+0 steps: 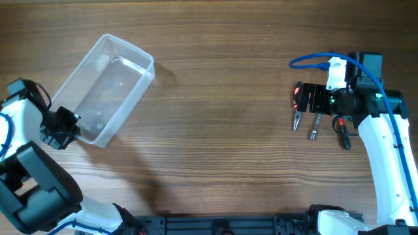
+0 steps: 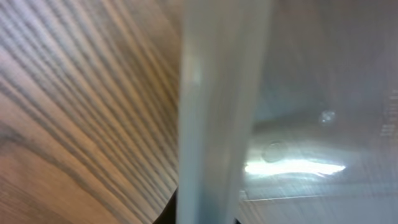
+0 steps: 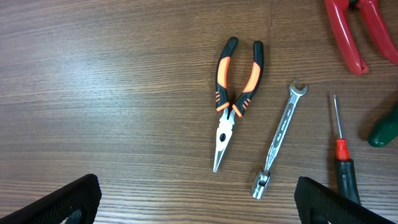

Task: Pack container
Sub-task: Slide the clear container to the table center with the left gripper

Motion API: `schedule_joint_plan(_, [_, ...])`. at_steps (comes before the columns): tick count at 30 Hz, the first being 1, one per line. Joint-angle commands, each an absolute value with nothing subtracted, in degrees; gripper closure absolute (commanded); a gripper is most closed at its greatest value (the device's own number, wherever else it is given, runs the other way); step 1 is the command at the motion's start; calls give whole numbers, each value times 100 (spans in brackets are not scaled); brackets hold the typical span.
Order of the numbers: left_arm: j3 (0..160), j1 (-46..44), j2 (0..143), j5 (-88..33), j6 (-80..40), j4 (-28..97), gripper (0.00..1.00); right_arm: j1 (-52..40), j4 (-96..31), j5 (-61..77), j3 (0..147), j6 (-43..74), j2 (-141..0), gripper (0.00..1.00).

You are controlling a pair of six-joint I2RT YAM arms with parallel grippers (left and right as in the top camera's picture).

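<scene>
My left gripper turns, carries the container (image 1: 108,85) to its right in the overhead view and releases it next, as the bare tabletop beside the pliers lies there.
The clear plastic container (image 1: 108,85) lies tilted on the wooden table at the upper left and is empty. My left gripper (image 1: 62,127) is at its near corner, shut on the rim. The left wrist view shows the blurred rim wall (image 2: 217,112) running between my fingers. My right gripper (image 1: 305,98) hovers open and empty above the hand tools at the right; its fingertips spread wide in the right wrist view (image 3: 205,202). Below it lie orange-and-black needle-nose pliers (image 3: 233,102), a steel wrench (image 3: 280,140) and a red-and-black screwdriver (image 3: 341,155).
A red-handled tool (image 3: 348,31) and a green handle (image 3: 385,127) lie at the right edge of the right wrist view. The pliers (image 1: 297,121), wrench (image 1: 315,127) and screwdriver (image 1: 343,134) also show overhead. A blue cable (image 1: 313,60) loops by the right arm.
</scene>
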State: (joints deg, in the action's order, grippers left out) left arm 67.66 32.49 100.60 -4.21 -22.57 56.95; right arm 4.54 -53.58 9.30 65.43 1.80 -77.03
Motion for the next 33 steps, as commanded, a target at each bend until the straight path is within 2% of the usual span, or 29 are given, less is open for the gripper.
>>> schedule_joint_plan(1, [7100,2648,9629,-576,-1673,5739,96,436,-5299,829,6681,172,-7736,0])
schedule_joint_plan(9, [7244,213,9000,-550,-1066,5741,96,436,-5146,827,6681,342,-7714,0])
schedule_joint_plan(16, [7234,-1308,9288,-401,-1111,5717,96,436,-5207,829,6681,340,-7714,0])
schedule_joint_plan(20, [7234,-1682,9603,-403,-1122,5537,96,436,-5273,829,6681,336,-7714,0])
schedule_joint_plan(30, [7234,-1688,10313,-395,-1203,5203,94,434,-5450,829,6681,298,-7714,0])
schedule_joint_plan(31, [7234,-1688,10346,-362,-1203,5188,93,434,-5472,829,6681,301,-7714,0])
schedule_joint_plan(33, [7234,-1686,10385,-333,-1203,5196,76,436,-5487,829,6681,296,-7714,0])
